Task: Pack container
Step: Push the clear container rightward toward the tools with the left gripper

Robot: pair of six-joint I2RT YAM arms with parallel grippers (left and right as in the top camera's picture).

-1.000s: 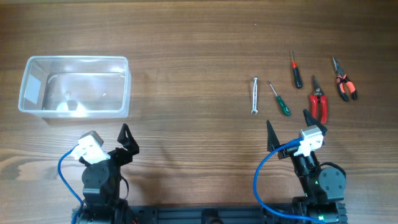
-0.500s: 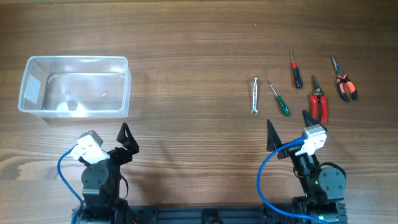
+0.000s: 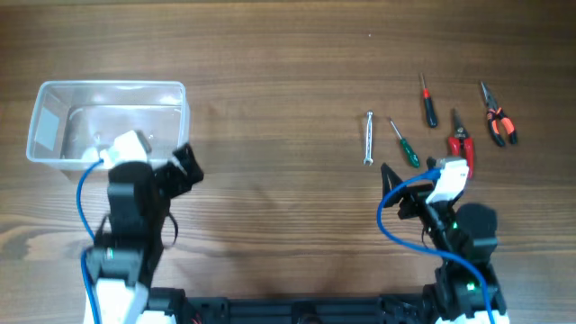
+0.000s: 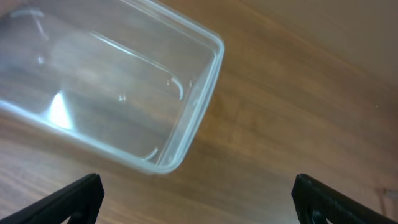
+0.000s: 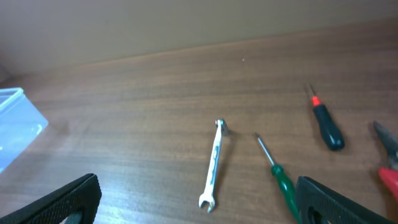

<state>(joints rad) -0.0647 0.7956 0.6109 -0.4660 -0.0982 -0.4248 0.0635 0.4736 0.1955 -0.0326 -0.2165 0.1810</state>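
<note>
My left gripper should reach outward, turn to line up and lower astride the container's short rim facing the wrench, as that rim lies outward and at an angle.
The clear plastic container (image 3: pixel 54 126) sits empty at the far left; it also shows in the left wrist view (image 4: pixel 124 93). My left gripper (image 3: pixel 175 162) is open and empty, just right of the container's near right corner. A silver wrench (image 3: pixel 368 138), a green-handled screwdriver (image 3: pixel 403 144), a black screwdriver with a red collar (image 3: pixel 427 101), red pliers (image 3: pixel 461 144) and orange-black pliers (image 3: pixel 497 117) lie at the right. My right gripper (image 3: pixel 409 175) is open and empty, just in front of the wrench (image 5: pixel 212 165) and the green screwdriver (image 5: pixel 277 177).
The wooden table (image 3: pixel 270 90) runs across the view. Blue cables loop from both wrists. The black screwdriver (image 5: pixel 323 121) and a red pliers tip (image 5: pixel 388 171) lie at the right of the right wrist view.
Both arms have reached forward. The left gripper moved up to the container's right corner. The right gripper moved up toward the wrench and the green screwdriver. No tool has moved.
</note>
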